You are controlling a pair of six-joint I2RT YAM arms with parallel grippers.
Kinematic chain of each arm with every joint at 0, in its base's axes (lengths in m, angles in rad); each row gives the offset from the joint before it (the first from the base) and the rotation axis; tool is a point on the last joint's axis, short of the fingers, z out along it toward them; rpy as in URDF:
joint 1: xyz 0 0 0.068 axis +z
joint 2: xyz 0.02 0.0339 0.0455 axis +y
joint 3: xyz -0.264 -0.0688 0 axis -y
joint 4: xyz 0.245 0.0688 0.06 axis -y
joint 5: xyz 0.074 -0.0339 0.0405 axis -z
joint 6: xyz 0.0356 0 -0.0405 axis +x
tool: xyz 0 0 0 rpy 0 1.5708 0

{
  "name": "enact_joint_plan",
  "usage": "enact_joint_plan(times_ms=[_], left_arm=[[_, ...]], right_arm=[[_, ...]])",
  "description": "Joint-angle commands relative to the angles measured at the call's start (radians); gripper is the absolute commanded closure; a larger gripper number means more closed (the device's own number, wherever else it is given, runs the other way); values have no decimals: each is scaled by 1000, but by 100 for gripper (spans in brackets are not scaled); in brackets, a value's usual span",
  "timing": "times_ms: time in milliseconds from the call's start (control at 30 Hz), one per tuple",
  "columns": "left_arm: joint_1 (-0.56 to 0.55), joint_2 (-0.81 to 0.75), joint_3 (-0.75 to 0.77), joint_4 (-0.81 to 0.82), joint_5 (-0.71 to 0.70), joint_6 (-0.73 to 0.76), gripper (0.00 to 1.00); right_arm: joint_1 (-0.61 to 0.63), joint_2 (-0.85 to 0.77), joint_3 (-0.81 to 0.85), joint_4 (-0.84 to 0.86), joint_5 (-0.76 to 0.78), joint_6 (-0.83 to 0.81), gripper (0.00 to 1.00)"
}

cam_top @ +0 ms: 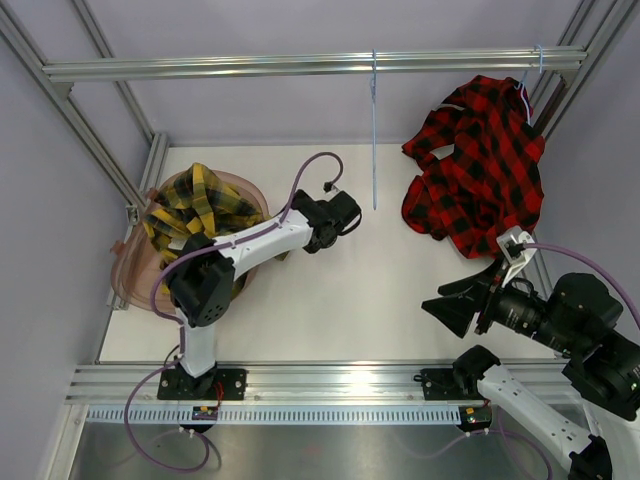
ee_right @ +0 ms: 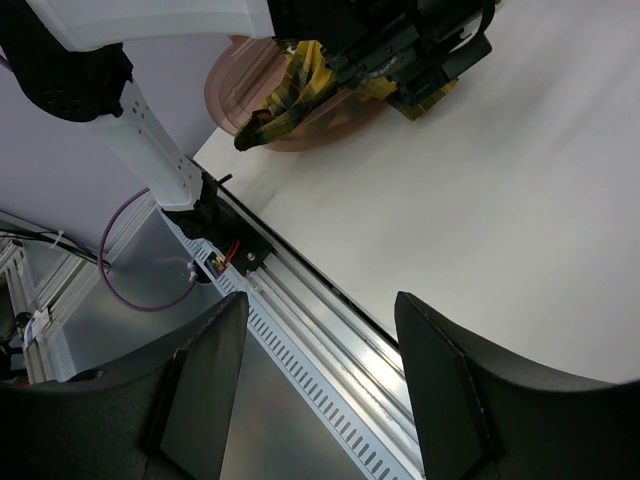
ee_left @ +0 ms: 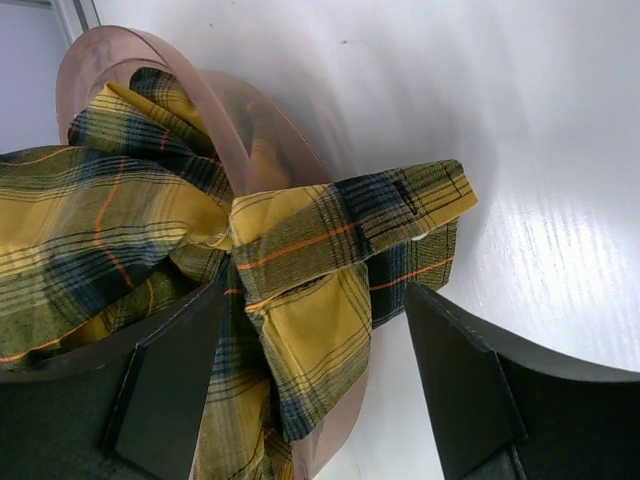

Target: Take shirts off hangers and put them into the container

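My left gripper should next lower slightly onto the hem of the sleeve that hangs over the container's rim, then close there.
The yellow-and-black shirt lies bunched in the pinkish container at the table's left. One sleeve hangs over the container's rim. My left gripper is open, its fingers either side of that sleeve without pinching it. The red-and-black shirt hangs on a light-blue hanger at the back right. A second hanger hangs bare from the rail, seen edge-on. My right gripper is open and empty, high at the right, in front of the red shirt.
A silver frame rail crosses the back, with slanted posts at both sides. A slotted cable duct and an aluminium rail run along the near edge by the arm bases. The left arm's white link spans the space beside the container.
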Motion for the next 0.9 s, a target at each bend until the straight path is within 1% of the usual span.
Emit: enact_joint_plan(times_ms=[0, 167, 333, 400, 500, 567, 600, 633, 733, 833, 867], left_arm=[[-3, 49, 22, -8, -72, 27, 22], [-3, 92, 29, -19, -93, 35, 22], [-3, 126, 36, 4, -180, 53, 22], [-3, 146, 40, 16, -210, 67, 26], [-1, 174, 43, 50, -251, 101, 30], [8, 187, 57, 61, -251, 101, 39], [10, 192, 63, 61, -250, 101, 44], [14, 198, 68, 62, -247, 101, 61], [20, 200, 79, 73, -240, 101, 82], [23, 201, 91, 74, -262, 101, 94], [22, 195, 92, 77, -276, 101, 100]], right_arm=[[-2, -11, 6, 24, -12, 9, 30], [-2, -17, 11, 13, -1, 8, 31], [-3, -17, 6, 19, -6, 9, 31], [-2, -19, 6, 19, -9, 14, 31], [-2, -20, 6, 18, -13, 16, 31], [-3, -26, 9, 13, -6, 16, 31], [-2, -26, 9, 11, -4, 16, 31], [-2, -29, 11, 8, -3, 16, 31], [-2, -32, 13, 5, -6, 16, 31], [-2, -29, 19, 2, -6, 16, 31], [-2, -29, 19, 2, -6, 16, 31]])
